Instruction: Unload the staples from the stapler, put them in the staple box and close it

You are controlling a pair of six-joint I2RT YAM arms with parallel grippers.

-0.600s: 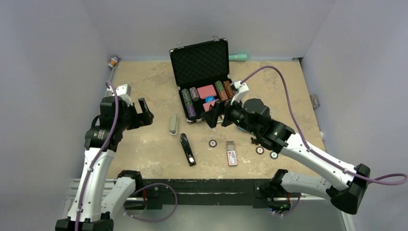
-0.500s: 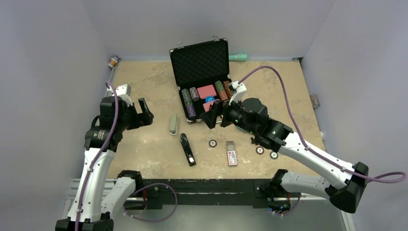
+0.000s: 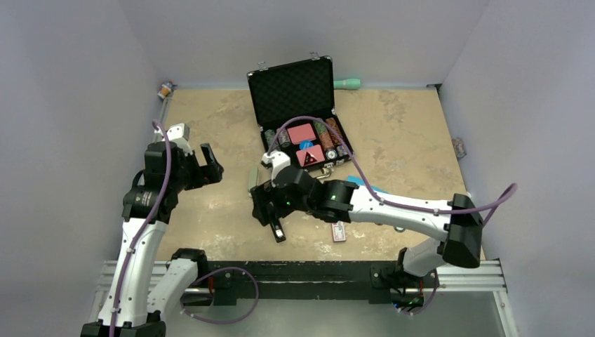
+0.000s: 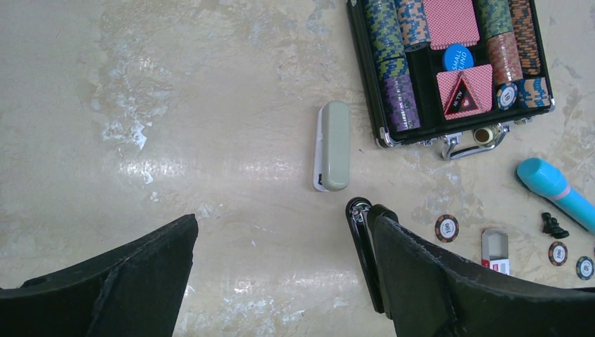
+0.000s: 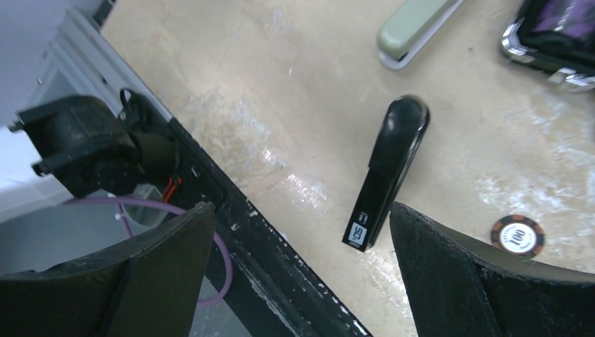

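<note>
I need to lower my right gripper to the middle of the black stapler (image 3: 275, 222) (image 5: 386, 173) next and turn it to line up.
The black stapler (image 3: 278, 230) lies flat on the table near the front edge, pointing away from me. In the right wrist view the stapler (image 5: 389, 172) sits below and between my wide-open fingers, closer to the right finger (image 5: 477, 274). My right gripper (image 3: 261, 207) hovers over its far end, open and empty, and also shows in its own wrist view (image 5: 300, 210). My left gripper (image 3: 210, 163) is open and empty, raised at the left. In the left wrist view (image 4: 284, 225) the stapler (image 4: 363, 246) is half hidden behind my right finger.
A grey-green oblong object (image 4: 334, 144) lies just beyond the stapler. An open poker-chip case (image 3: 298, 91) stands behind it. A small red-and-white box (image 3: 339, 230), loose chips (image 4: 446, 227) and a blue tube (image 4: 554, 186) lie to the right. The table's front edge (image 5: 281, 239) is close.
My right arm has swung left and toward the front, from in front of the chip case to above the stapler. The left arm has not moved.
</note>
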